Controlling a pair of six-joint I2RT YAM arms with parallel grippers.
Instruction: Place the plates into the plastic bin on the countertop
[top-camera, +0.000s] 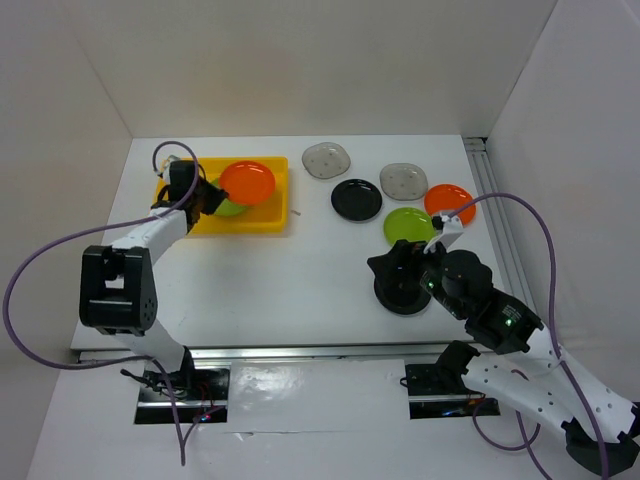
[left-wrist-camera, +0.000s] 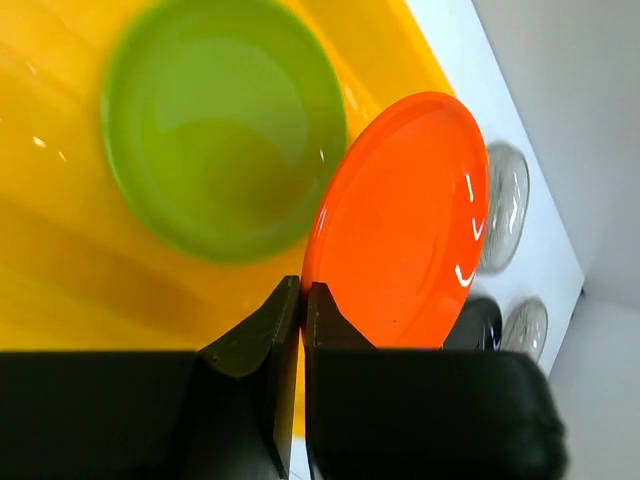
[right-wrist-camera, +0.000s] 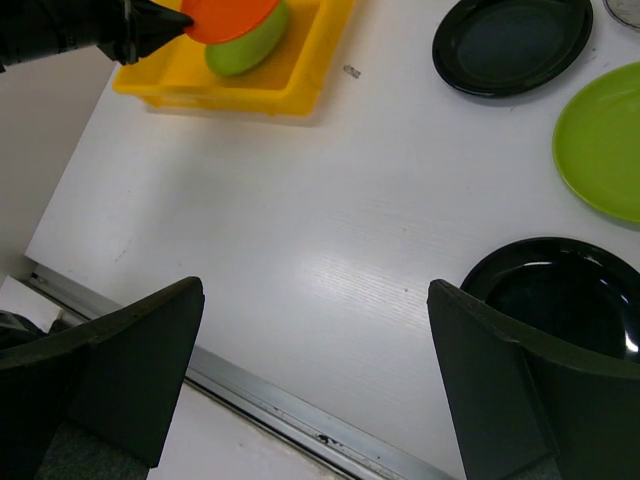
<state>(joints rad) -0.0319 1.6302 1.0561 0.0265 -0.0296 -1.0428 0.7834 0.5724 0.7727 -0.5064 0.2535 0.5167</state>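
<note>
The orange plate hangs past the lime green plate (left-wrist-camera: 225, 130). My left gripper should next go left in the top view and down, and let go on top of the lime green one.
My left gripper (left-wrist-camera: 302, 300) is shut on the rim of an orange plate (left-wrist-camera: 405, 220) and holds it tilted above the yellow plastic bin (top-camera: 262, 224). A lime green plate (left-wrist-camera: 225, 125) lies in the bin. My right gripper (right-wrist-camera: 315, 300) is open and empty over the countertop (top-camera: 300, 280), its right finger beside a black plate (right-wrist-camera: 560, 295). On the countertop lie another black plate (top-camera: 356, 200), a lime green plate (top-camera: 410, 226), an orange plate (top-camera: 450, 203) and two speckled grey plates (top-camera: 327, 160) (top-camera: 403, 180).
White walls close in the countertop at the back and sides. A metal rail (top-camera: 300, 350) runs along the near edge and another (top-camera: 495, 210) along the right side. A small scrap (right-wrist-camera: 351, 70) lies right of the bin.
</note>
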